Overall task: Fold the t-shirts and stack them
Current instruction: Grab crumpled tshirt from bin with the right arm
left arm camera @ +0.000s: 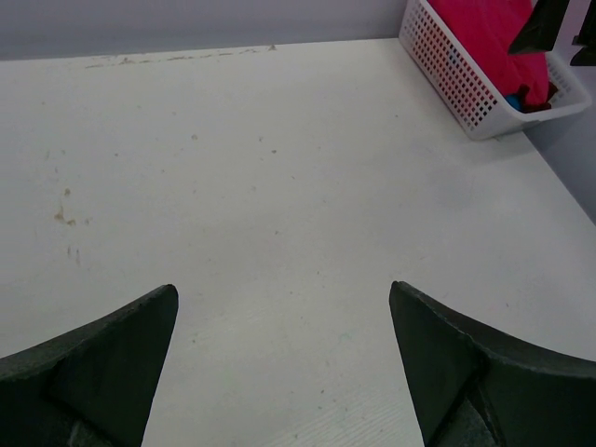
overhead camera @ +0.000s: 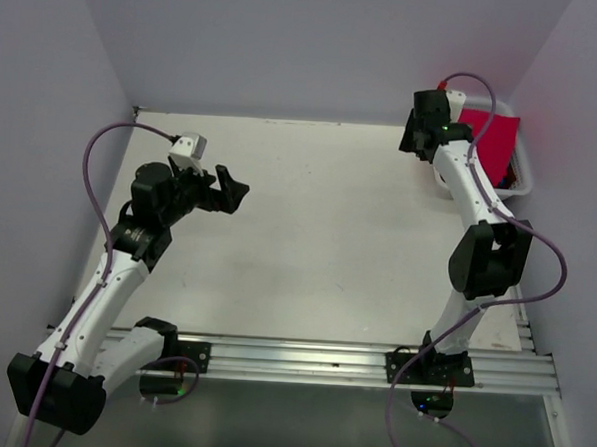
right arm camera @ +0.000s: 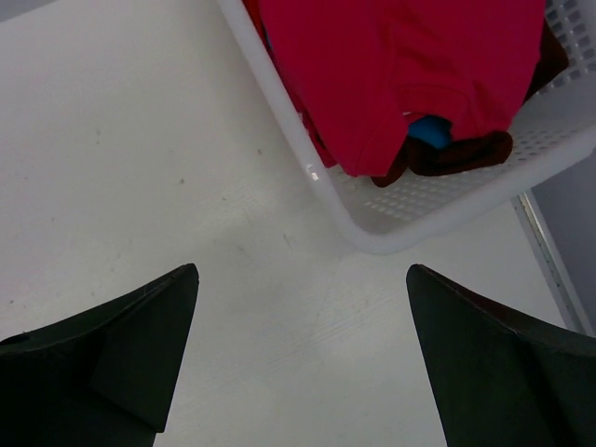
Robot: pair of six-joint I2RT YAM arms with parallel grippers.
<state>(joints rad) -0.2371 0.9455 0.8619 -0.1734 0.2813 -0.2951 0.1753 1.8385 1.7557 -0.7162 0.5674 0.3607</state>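
I will next move my right gripper over the basket's rim and down onto the red cloth's near corner point(right arm camera: 369, 153), because that corner is below my gripper and to its right in the top view.
Crimson red t-shirts point(right arm camera: 400, 74) lie bunched in a white slatted basket point(right arm camera: 419, 200) at the table's back right corner. A bit of a turquoise blue t-shirt point(right arm camera: 430, 130) peeks out under the red cloth. My right gripper point(right arm camera: 301, 268) hangs open over bare table just in front of the basket's near corner, holding nothing. My left gripper point(overhead camera: 228, 188) hovers open and empty above the left side of the table, far from the shirts point(overhead camera: 488, 138). In the left wrist view its fingers frame bare table, with the basket point(left arm camera: 466, 93) and red cloth point(left arm camera: 484, 37) at the top right.
The white table point(overhead camera: 318, 225) is walled at the back and on both sides. The basket point(overhead camera: 518, 193) stands against the right wall. A metal rail point(overhead camera: 311, 359) with both arm bases runs along the near edge. Purple cables loop off each arm.
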